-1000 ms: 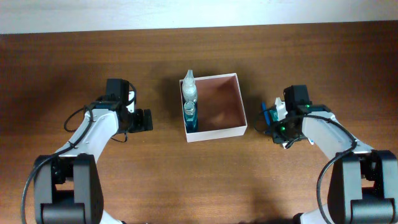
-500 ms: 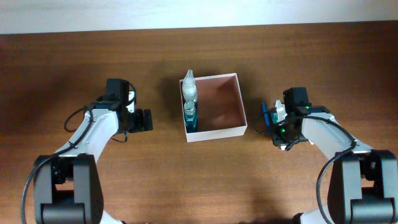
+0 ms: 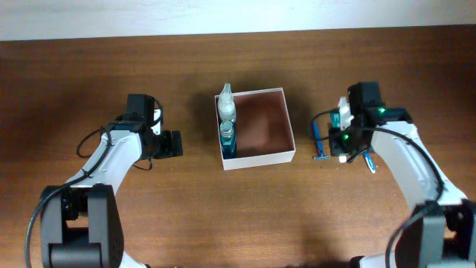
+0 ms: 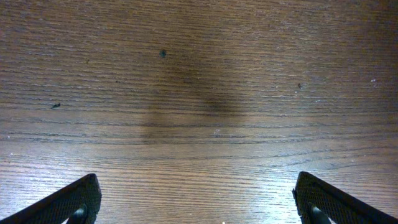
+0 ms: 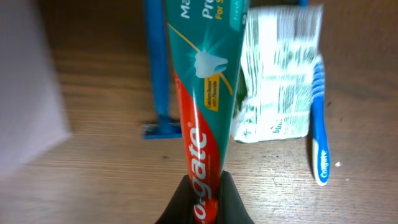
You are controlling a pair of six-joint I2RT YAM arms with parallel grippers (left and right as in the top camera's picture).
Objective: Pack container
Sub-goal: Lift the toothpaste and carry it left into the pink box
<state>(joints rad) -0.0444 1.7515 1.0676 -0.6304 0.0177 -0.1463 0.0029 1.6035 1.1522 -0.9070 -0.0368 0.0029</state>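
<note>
My right gripper needs to carry the tube up over the container's side by the razor next, then down toward the container's bottom [image 3: 262, 125] beside the bottles.
The container [image 3: 289, 128] is a square white-walled box with a reddish-brown inside, at the table's middle. A clear bottle [image 3: 226, 106] and a teal mouthwash bottle [image 3: 227, 138] lie along its left wall. My right gripper [image 3: 346, 138] is just right of the container. In the right wrist view it [image 5: 205, 199] is shut on a red and teal Colgate toothpaste tube [image 5: 202, 93], held above the table. My left gripper [image 3: 173, 144] is left of the container, open and empty over bare wood [image 4: 199, 112].
A blue razor [image 3: 318, 141] lies between the container and my right gripper, also in the right wrist view [image 5: 157, 74]. A blue toothbrush [image 5: 319, 124] and a white and green sachet [image 5: 278, 81] lie under the tube. The container's wall [image 5: 28, 93] is at that view's left.
My right gripper has risen and shifted slightly right and back with the toothpaste tube, uncovering the razor and toothbrush on the table. The left arm has not moved.
</note>
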